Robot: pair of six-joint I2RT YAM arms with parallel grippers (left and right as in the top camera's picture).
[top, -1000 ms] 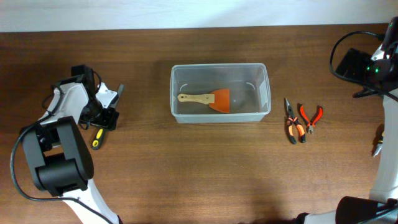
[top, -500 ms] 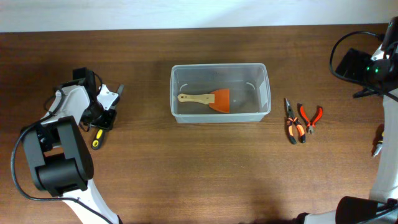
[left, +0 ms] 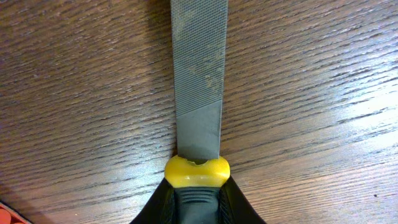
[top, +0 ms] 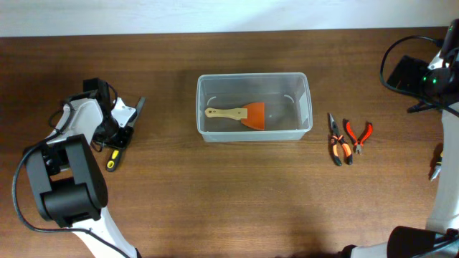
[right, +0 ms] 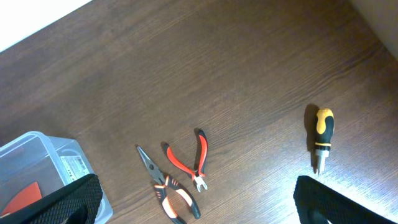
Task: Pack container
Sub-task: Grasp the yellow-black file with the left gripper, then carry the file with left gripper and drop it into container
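Observation:
My left gripper will lift the file [top: 111, 162] across to the right in the overhead view, to the bare container bottom beyond the scraper [top: 244, 115], turn it lengthwise, lower and release.
The container [top: 201, 107] is a clear plastic bin at the table's middle, with an orange scraper [top: 244, 115] with a wooden handle lying inside. At the far left a flat file [left: 198, 81] lies on the wood, grey blade pointing away from the wrist. My left gripper [left: 198, 194] presses on both sides of its black handle just behind the yellow collar [left: 197, 172]. From overhead the left gripper [top: 118, 132] sits over the file [top: 111, 162]. My right gripper [right: 196, 190] hangs high, wide open and holding nothing, above the tools at the right.
Needle-nose pliers [top: 336, 147] and red-handled cutters [top: 358, 135] lie right of the container. A stubby yellow-and-black screwdriver [right: 322, 134] lies near the table's right edge. The container's corner [right: 43, 168] shows in the right wrist view.
My left gripper's jaws have closed in onto the file's handle. The file barely shifted. The right arm has not moved.

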